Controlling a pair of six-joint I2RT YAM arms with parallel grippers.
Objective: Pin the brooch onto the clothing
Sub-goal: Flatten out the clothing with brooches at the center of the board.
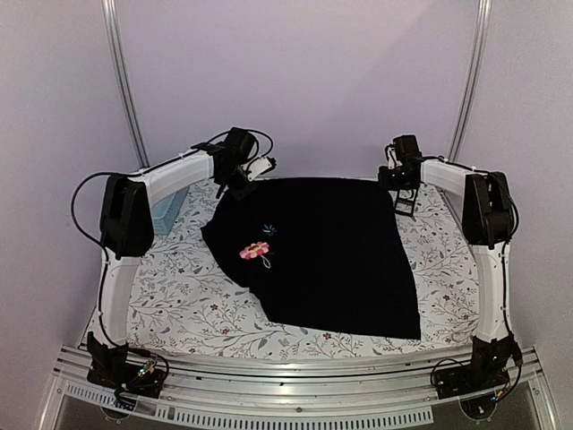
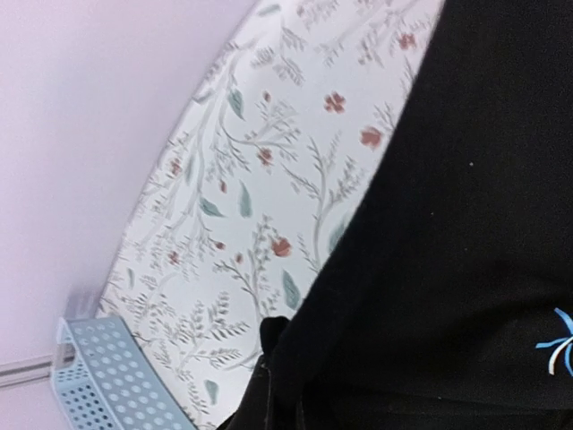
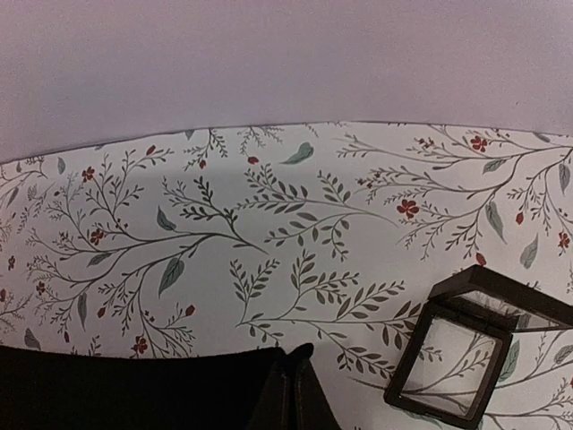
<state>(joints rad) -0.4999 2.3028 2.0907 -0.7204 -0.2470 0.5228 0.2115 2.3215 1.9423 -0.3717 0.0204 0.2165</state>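
Observation:
The left gripper rises next, moving back toward its own base. It will release the shirt's hem up there in the air, since its shut fingers carry that corner of the shirt.
The clothing [image 1: 331, 260] is a black shirt spread across the flowered tablecloth, its far edge stretched straight between my two grippers. The brooch [image 1: 254, 251], pink petals round a yellowish centre, lies on the shirt's left part, just below a small light-blue star emblem [image 1: 269, 229]. My left gripper [image 1: 235, 182] is at the shirt's far left corner, jaws shut with a stitched hem of the clothing [image 2: 466, 224] pinched at its tip [image 2: 273, 330]. My right gripper [image 1: 398, 184] is at the far right corner, shut [image 3: 302, 358] on a hem of the clothing [image 3: 134, 390].
A small black stand [image 1: 405, 204] sits just right of the right gripper, shown as an open square frame [image 3: 457, 358] in the right wrist view. A light-blue perforated basket [image 1: 168, 210] stands at the table's far left [image 2: 107, 376]. The back wall is close behind both grippers.

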